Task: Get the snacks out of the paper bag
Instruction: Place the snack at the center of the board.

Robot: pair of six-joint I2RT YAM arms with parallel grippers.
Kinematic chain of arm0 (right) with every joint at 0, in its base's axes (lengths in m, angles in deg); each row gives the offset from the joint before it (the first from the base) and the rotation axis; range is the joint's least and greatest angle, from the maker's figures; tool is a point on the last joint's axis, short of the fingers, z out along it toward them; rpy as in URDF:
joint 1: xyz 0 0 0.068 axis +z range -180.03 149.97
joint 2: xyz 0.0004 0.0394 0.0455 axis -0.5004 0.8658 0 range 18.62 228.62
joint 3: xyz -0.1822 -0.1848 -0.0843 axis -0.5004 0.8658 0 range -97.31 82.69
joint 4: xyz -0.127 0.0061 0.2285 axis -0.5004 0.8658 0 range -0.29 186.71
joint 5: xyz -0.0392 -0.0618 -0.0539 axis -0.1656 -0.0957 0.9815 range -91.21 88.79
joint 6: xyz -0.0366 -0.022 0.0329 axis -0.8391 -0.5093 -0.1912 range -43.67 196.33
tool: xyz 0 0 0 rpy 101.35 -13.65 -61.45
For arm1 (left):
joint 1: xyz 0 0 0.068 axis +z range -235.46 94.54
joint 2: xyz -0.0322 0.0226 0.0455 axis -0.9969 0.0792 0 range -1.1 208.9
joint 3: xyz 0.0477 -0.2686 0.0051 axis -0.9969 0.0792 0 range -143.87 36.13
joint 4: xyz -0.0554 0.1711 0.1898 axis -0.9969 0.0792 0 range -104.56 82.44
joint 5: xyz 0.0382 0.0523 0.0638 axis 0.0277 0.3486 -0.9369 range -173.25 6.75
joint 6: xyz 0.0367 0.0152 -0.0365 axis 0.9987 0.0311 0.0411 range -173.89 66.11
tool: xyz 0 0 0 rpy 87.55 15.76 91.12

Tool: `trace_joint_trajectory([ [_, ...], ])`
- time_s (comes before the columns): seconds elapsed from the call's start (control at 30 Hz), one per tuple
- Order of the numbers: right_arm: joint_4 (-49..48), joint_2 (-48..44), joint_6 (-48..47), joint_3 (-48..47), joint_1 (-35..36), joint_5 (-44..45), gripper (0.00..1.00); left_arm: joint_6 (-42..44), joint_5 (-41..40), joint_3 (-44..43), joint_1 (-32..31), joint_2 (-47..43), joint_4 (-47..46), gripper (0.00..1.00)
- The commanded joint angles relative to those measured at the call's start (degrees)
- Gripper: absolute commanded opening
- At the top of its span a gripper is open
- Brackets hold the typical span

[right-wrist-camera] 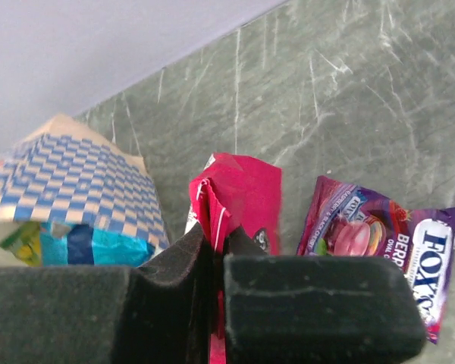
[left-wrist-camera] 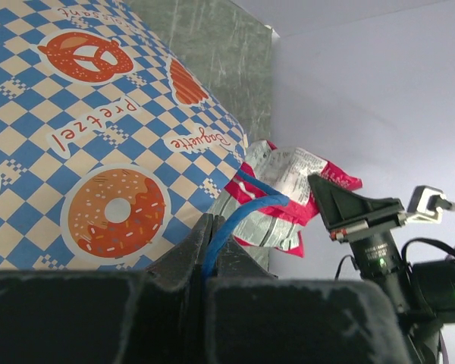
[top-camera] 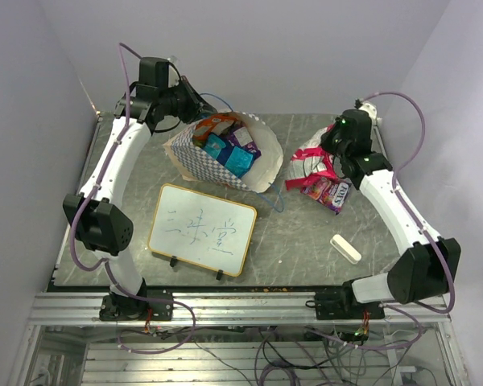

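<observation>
The red-white packet will next go down, back and toward the side in the robot's right gripper, which will lay it over the purple packet.
The paper bag lies tilted at the back of the table, its mouth showing several snacks: an orange-red packet, a blue-teal one and a purple one. My left gripper is shut on the bag's blue cord handle, beside the chequered wall. To the right, my right gripper is shut on a red-white packet, held well above the table. A purple packet lies on the table under it, also in the right wrist view.
A framed whiteboard lies at the front centre. A white eraser block rests at the front right. The bag's second blue cord trails onto the table. Walls close in at the back and both sides.
</observation>
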Motion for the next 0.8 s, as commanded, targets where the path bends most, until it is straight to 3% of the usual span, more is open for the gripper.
trace_joint_trajectory([
  [0.0,-8.85,1.93,9.93,3.54,-6.50,-7.86,0.00,0.84,1.29,-2.56,0.28,-0.31,1.56,0.07],
  [0.13,-13.02,2.25,12.05,14.31,-14.05,-12.56,0.00,0.49,1.91,-1.67,0.28,-0.87,1.27,0.07],
  [0.3,-15.02,4.56,6.58,21.82,-21.74,-15.56,0.00,0.47,2.04,-0.23,0.28,-1.74,1.17,0.07],
  [0.57,-12.31,8.95,-5.51,21.88,-25.49,-12.92,0.00,0.10,2.18,0.10,0.20,-1.33,0.84,0.07],
  [0.77,-11.37,11.50,-7.05,18.06,-25.40,-15.81,0.00,0.02,2.36,-0.36,0.25,-0.73,1.31,0.07],
])
